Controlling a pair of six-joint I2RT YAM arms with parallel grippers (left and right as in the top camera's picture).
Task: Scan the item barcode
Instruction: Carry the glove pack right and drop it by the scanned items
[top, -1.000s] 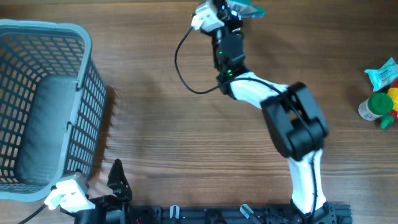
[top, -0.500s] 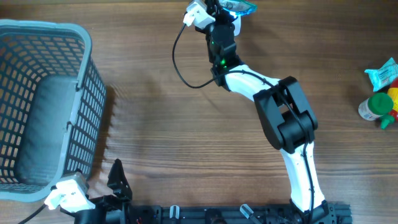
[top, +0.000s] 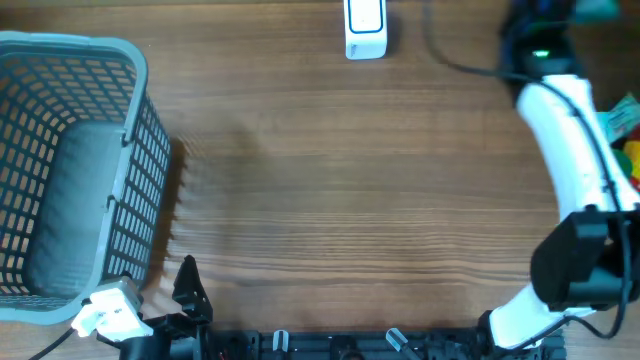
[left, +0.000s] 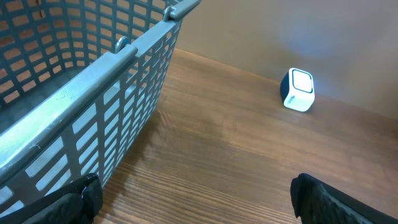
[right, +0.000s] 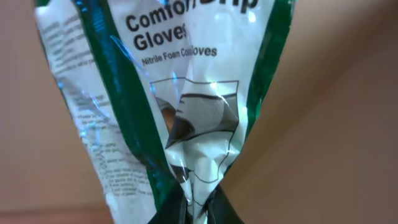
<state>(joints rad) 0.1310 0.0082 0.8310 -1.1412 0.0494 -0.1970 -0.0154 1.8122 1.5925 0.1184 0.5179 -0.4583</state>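
My right gripper will next move down and to the right in the overhead view, onto bare tabletop (top: 588, 62) beside the teal packet, and release the gloves where the wood is clear.
The item is a white and green packet of gloves (right: 180, 87), which fills the right wrist view. My right gripper (right: 196, 210) is shut on its crumpled lower end. In the overhead view that gripper (top: 541, 14) is at the far right top edge, with a teal bit of the packet (top: 598, 8) beside it. The white barcode scanner (top: 365, 28) stands at the top centre, well left of the packet; it also shows as a white-faced scanner (left: 298, 90) in the left wrist view. My left gripper (left: 199, 205) is open and empty near the table's front left.
A grey mesh basket (top: 130, 150) takes up the left side; its wall (left: 93, 106) is close to my left fingers. A teal packet (top: 624, 116) and yellow and red items (top: 630, 160) lie at the right edge by my right arm (top: 575, 130).
My right arm has swung from the top centre, over the scanner, to the far right with the glove packet in its grip. The scanner is now uncovered. The left arm has not moved.
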